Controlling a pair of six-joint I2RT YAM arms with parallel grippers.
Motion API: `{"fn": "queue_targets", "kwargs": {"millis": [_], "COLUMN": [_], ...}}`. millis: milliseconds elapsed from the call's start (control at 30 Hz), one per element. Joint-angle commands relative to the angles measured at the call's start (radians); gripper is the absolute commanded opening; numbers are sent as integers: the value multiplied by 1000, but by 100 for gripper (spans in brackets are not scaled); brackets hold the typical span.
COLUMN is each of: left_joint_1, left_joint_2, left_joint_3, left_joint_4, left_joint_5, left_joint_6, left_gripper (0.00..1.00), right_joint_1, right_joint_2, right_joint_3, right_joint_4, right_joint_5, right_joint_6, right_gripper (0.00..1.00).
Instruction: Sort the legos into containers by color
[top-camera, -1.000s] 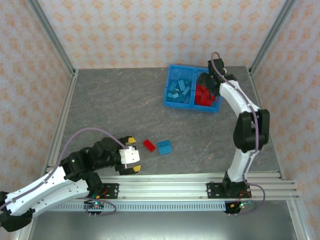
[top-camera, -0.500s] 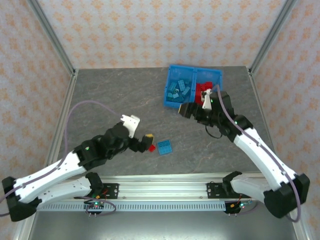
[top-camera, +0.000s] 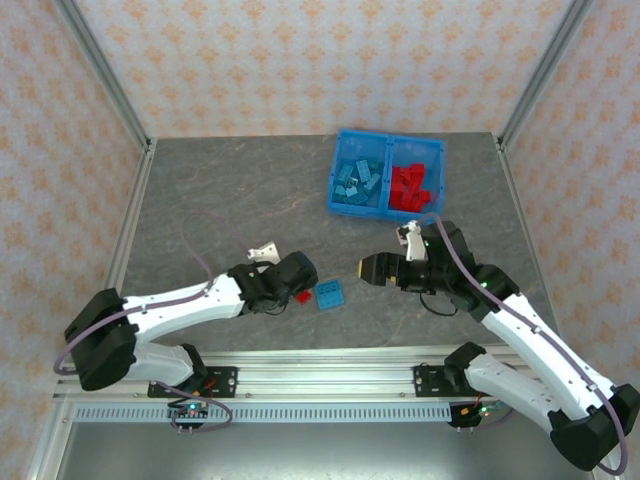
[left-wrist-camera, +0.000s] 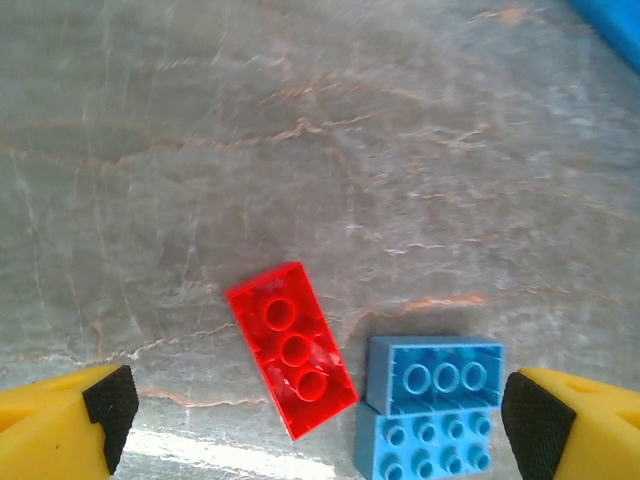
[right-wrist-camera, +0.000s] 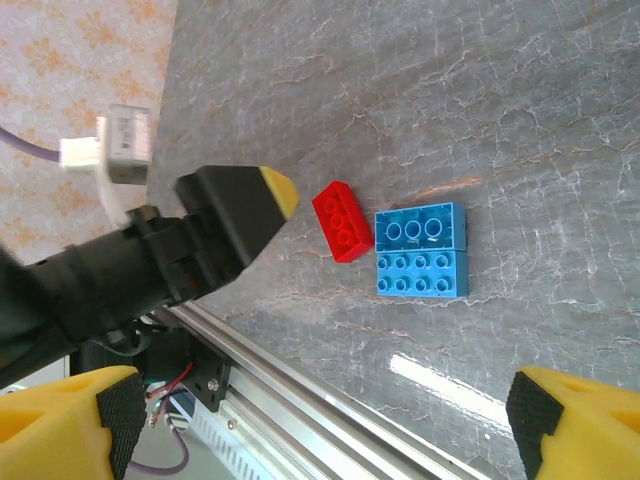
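Note:
Next, my left gripper moves down onto the red lego's long sides, since the red lego lies flat on the tabletop beneath its open fingers.
A red lego (left-wrist-camera: 292, 348) lies flat on the grey table, touching a pair of light blue legos (left-wrist-camera: 432, 410) on its right. My left gripper (left-wrist-camera: 315, 420) hangs open just above them, its fingers wide on either side of both. In the top view the left gripper (top-camera: 297, 285) covers part of the red lego (top-camera: 301, 296), with the blue legos (top-camera: 329, 295) beside it. My right gripper (top-camera: 368, 268) is open and empty, a little right of the blue legos (right-wrist-camera: 421, 250). The blue bin (top-camera: 388, 150) holds blue legos (top-camera: 358, 183) left and red legos (top-camera: 408, 187) right.
The aluminium rail (top-camera: 380, 360) runs along the table's near edge, just below the loose legos. In the right wrist view the left arm's black and yellow finger (right-wrist-camera: 240, 205) sits close to the red lego (right-wrist-camera: 343, 221). Open table lies between the bin and the grippers.
My left gripper has come forward and down over the red lego. My right arm has swung away from the bin toward the loose blue legos.

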Motion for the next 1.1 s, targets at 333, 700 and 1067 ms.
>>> {"fn": "queue_targets", "kwargs": {"millis": [333, 700, 1067], "left_joint_1": [5, 7, 6], "left_joint_2": [204, 314, 162], "left_joint_3": [86, 98, 238], "left_joint_4": [11, 41, -65], "left_joint_5": [23, 48, -113], "left_joint_6": [-166, -152, 42], "left_gripper": [65, 44, 28], "right_joint_1": [6, 6, 6], "right_joint_2": [55, 20, -31], "right_joint_3": [24, 3, 56], "right_joint_4": [-32, -60, -89], "right_joint_5": [3, 24, 104], "right_joint_6": [-76, -68, -28], "right_gripper": [95, 95, 94]}}
